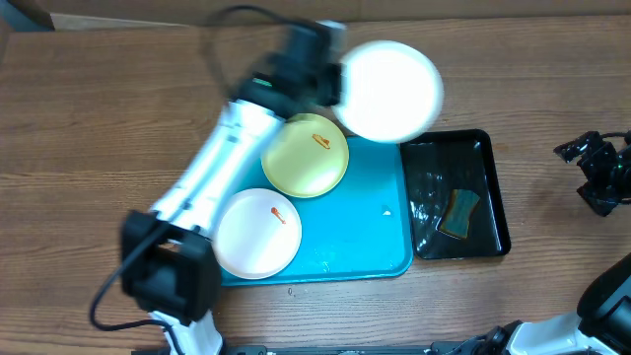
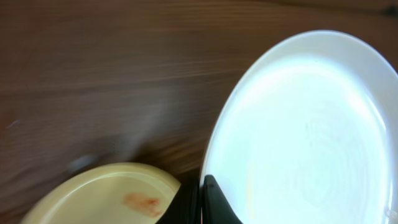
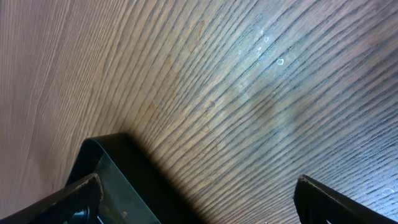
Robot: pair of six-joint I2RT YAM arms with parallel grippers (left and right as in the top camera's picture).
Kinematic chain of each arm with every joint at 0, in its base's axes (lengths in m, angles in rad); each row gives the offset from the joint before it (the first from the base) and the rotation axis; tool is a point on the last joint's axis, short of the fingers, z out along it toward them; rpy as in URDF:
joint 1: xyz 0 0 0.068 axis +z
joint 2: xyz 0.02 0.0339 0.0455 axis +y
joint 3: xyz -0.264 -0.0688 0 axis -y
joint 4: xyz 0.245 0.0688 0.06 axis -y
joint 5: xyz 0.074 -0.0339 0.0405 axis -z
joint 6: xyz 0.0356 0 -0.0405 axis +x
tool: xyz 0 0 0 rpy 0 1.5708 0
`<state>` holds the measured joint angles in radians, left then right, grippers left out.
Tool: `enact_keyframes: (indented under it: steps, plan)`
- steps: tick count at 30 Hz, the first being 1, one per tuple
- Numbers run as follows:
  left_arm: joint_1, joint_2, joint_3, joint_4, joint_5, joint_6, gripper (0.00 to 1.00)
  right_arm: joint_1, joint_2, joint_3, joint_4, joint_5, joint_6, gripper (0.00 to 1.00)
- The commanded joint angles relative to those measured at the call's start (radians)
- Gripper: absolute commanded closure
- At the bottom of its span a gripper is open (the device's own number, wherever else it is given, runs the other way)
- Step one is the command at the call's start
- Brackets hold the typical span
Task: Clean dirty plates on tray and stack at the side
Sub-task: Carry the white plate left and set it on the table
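Note:
My left gripper will carry the plate down and to the left in the overhead view, then lower and release it on clear tabletop beside the tray (image 1: 148, 160).
My left gripper (image 1: 330, 84) is shut on the rim of a white plate (image 1: 392, 91) and holds it lifted over the turquoise tray's (image 1: 380, 242) far right corner. In the left wrist view my fingers (image 2: 202, 202) pinch that plate's edge (image 2: 305, 130). A pale yellow-green plate (image 1: 306, 155) with a red-orange smear lies on the tray's far part; it also shows in the left wrist view (image 2: 106, 196). A second white plate (image 1: 257, 233) with a red smear lies at the tray's near left. My right gripper (image 1: 601, 168) is open, over bare table at the far right.
A narrow black tray (image 1: 493, 187) holding a green-yellow sponge (image 1: 458, 212) stands right of the turquoise tray; its corner shows in the right wrist view (image 3: 118, 168). The left arm reaches diagonally across the tray's left side. Bare wood table lies behind and to the right.

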<state>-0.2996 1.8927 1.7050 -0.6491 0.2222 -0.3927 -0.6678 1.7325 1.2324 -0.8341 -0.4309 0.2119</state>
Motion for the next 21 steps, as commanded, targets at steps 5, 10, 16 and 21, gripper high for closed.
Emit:
enact_keyframes:
  steps: [5, 10, 16, 21]
  plan:
    - [0.467, -0.02, 0.014, -0.245, 0.15, 0.016, 0.96, -0.001, -0.005, 0.027, 0.003, -0.008, -0.003, 0.0]
    - [0.698, -0.015, -0.002, -0.337, 0.006, 0.033, 0.96, -0.001, -0.005, 0.027, 0.003, -0.008, -0.003, 0.0]
    - [0.856, -0.015, -0.099, -0.283, -0.183, 0.063, 0.96, -0.001, -0.005, 0.027, 0.003, -0.008, -0.003, 0.0]
    - [0.898, -0.015, -0.231, -0.176, -0.181, 0.128, 0.96, -0.001, -0.005, 0.027, 0.003, -0.008, -0.003, 0.0]
